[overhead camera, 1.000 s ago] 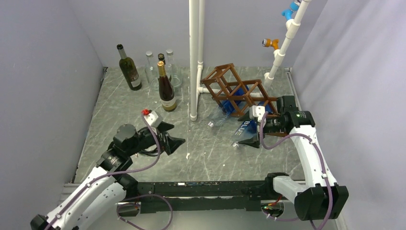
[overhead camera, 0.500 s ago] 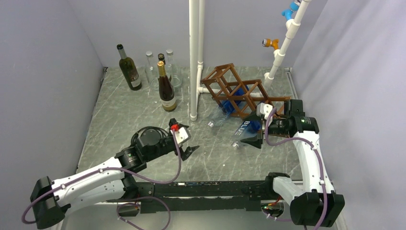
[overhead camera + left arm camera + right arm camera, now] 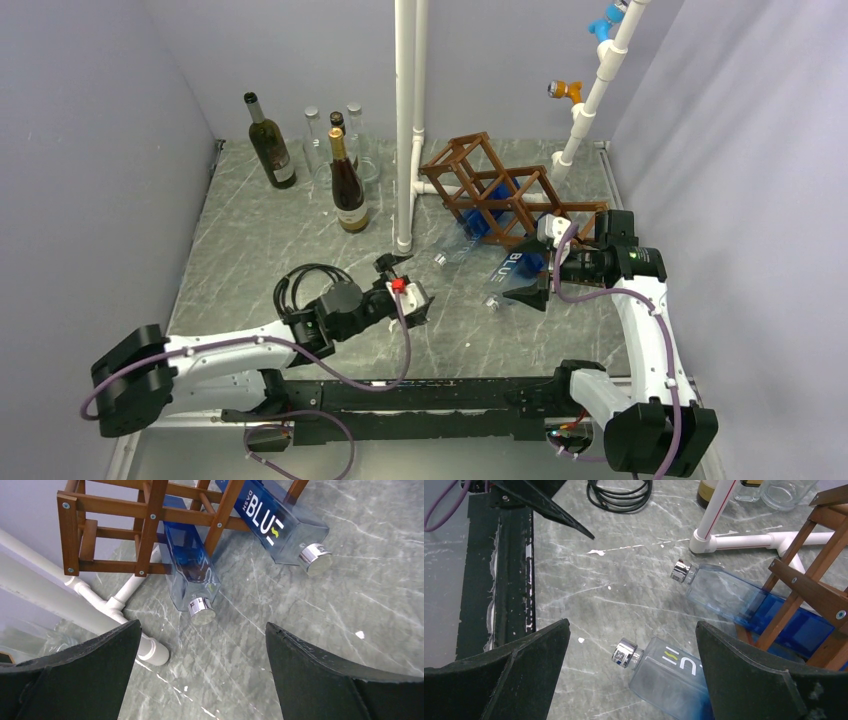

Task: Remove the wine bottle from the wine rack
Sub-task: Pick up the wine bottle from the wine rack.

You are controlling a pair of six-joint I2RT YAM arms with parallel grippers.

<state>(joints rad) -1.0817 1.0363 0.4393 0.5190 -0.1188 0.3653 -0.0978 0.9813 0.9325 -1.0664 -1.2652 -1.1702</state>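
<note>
The left gripper moves outward past the cap and closes on the clear body jutting from the rack next, since the bottle's body lies outward of its cap.
The brown wooden wine rack point(image 3: 500, 188) lies tilted at the back right; it also shows in the left wrist view point(image 3: 152, 515). Two blue square bottles stick out of it with silver caps toward me. The one marked BLUE point(image 3: 512, 268) lies between the spread jaws of my right gripper point(image 3: 522, 268), untouched; the right wrist view shows it point(image 3: 684, 675) and the gripper point(image 3: 632, 625) open. The other blue bottle point(image 3: 463, 240) lies to its left point(image 3: 187, 565). My left gripper point(image 3: 412, 290) is open and empty on the near side of that bottle's cap point(image 3: 201, 611), a short gap away point(image 3: 202, 625).
A white pipe post point(image 3: 405, 120) with a floor elbow point(image 3: 100, 615) stands left of the rack. Dark wine bottles point(image 3: 347, 185) and clear glass bottles point(image 3: 320, 140) stand at the back left. A second pipe with coloured fittings point(image 3: 595, 90) rises at the back right. A cable coil point(image 3: 300, 285) lies by the left arm.
My left arm has swung right and stretched out, bringing its open gripper toward the bottle caps. My right gripper has shifted slightly right and stays open around the BLUE bottle.
</note>
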